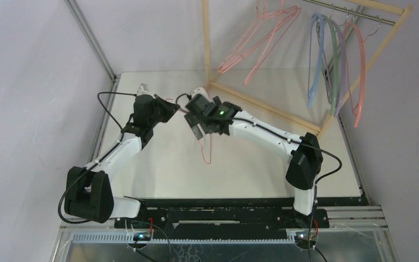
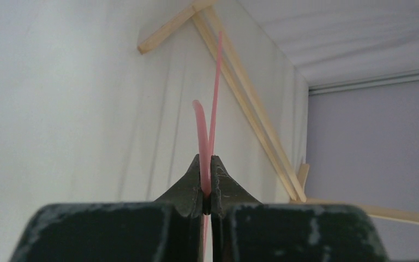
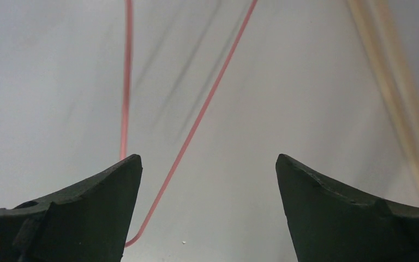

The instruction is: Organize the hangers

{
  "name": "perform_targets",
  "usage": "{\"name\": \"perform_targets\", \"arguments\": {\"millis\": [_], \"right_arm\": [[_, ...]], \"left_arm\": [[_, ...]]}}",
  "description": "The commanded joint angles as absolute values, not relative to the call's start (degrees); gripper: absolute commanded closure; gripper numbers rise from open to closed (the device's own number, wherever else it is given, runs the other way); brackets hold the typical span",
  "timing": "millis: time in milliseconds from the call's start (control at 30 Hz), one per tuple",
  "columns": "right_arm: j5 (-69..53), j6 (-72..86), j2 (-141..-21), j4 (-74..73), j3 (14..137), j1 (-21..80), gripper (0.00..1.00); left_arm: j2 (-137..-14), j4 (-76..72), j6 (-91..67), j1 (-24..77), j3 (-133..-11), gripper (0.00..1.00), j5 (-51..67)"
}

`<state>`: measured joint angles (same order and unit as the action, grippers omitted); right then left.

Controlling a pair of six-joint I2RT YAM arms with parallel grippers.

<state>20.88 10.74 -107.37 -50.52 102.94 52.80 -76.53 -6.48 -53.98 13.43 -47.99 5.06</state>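
Observation:
My right gripper next shifts back onto the pink hanger's bent end (image 1: pixel 207 162) (image 3: pixel 133 240), dangling there, because the hanger's bend sits at one finger, outside the fingers' middle.
My left gripper (image 2: pixel 207 161) is shut on a thin pink wire hanger (image 2: pixel 214 93), whose strands rise from between the jaws. In the top view the left gripper (image 1: pixel 175 109) holds it above the middle of the table, and the pink hanger (image 1: pixel 208 152) dangles below the right gripper (image 1: pixel 196 123). My right gripper (image 3: pixel 207 159) stands wide open, apart from the hanger (image 3: pixel 196 123), whose wires run past its left finger. More pink hangers (image 1: pixel 257 43) and blue (image 1: pixel 315 65), grey-green (image 1: pixel 335 68), lilac (image 1: pixel 342 76) and salmon (image 1: pixel 361 71) hangers hang on the rail.
The pale wooden rack frame (image 1: pixel 262 105) stands at the back right of the white table (image 1: pixel 158 174), with its metal rail (image 1: pixel 354 13) at the top. Grey walls close in on the left and right.

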Motion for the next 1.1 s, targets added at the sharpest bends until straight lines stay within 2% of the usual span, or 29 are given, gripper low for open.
{"name": "perform_targets", "arguments": {"millis": [0,233,467,667,1067], "right_arm": [[39.3,10.4,-104.4,-50.6,103.8,58.6,0.0],[35.7,12.6,-102.6,-48.1,100.5,61.9,0.08],[39.0,16.2,-103.8,-49.1,97.8,63.6,0.09],[36.6,17.5,-105.2,-48.9,97.7,61.7,0.3],[36.2,18.9,-105.8,-45.8,91.8,59.5,0.32]], "left_arm": [[-73.9,-2.1,-53.8,14.6,-54.7,1.0,1.7],[-76.4,6.8,-51.6,16.0,-65.4,1.0,-0.6],[-75.4,10.1,-51.6,16.8,-67.4,1.0,-2.1],[-73.1,10.8,-51.7,17.0,-66.4,1.0,-2.7],[-71.0,13.8,-51.6,17.0,-70.4,1.0,-2.8]]}}
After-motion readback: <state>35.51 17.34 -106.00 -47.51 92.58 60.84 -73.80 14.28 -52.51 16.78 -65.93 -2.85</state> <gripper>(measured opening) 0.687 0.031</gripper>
